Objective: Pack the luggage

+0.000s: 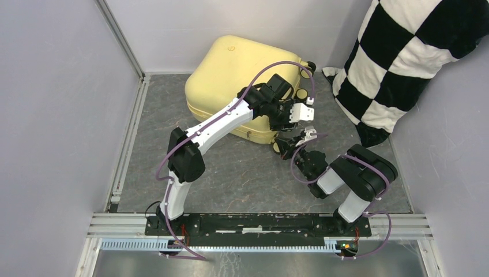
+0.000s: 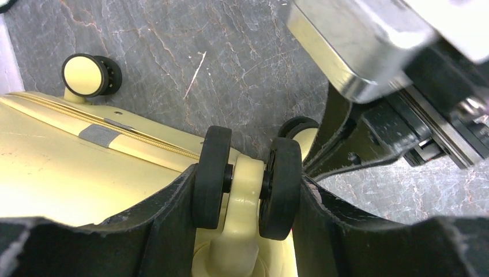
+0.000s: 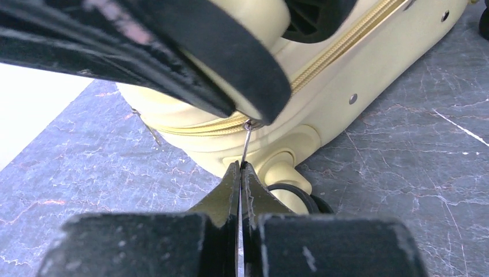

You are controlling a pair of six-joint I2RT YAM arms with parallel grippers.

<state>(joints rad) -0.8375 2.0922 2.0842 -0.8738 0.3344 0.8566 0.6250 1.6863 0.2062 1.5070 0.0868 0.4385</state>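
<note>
The open tabletop is back and to the left in the top view, so my left gripper will next pull back that way and let go of the luggage's caster that it holds.
The luggage (image 1: 230, 75) is a pale-yellow hard-shell suitcase, zipped along its seam, lying at the back of the table. My left gripper (image 1: 294, 112) is at its near right corner. In the left wrist view the left gripper (image 2: 245, 202) is shut on a caster wheel pair (image 2: 210, 173), one finger against each black wheel. My right gripper (image 1: 295, 140) is just below it. In the right wrist view the right gripper (image 3: 240, 173) is shut on the thin metal zipper pull (image 3: 246, 141) at the corner of the shell (image 3: 357, 69). A left finger (image 3: 173, 52) fills the top of that view.
A black-and-white checkered pillow (image 1: 403, 63) leans in the back right corner, close to the suitcase. Grey walls close in left, back and right. Another caster (image 2: 86, 75) rests on the grey marbled tabletop (image 1: 242, 179). A caster (image 3: 297, 199) sits under the zipper corner.
</note>
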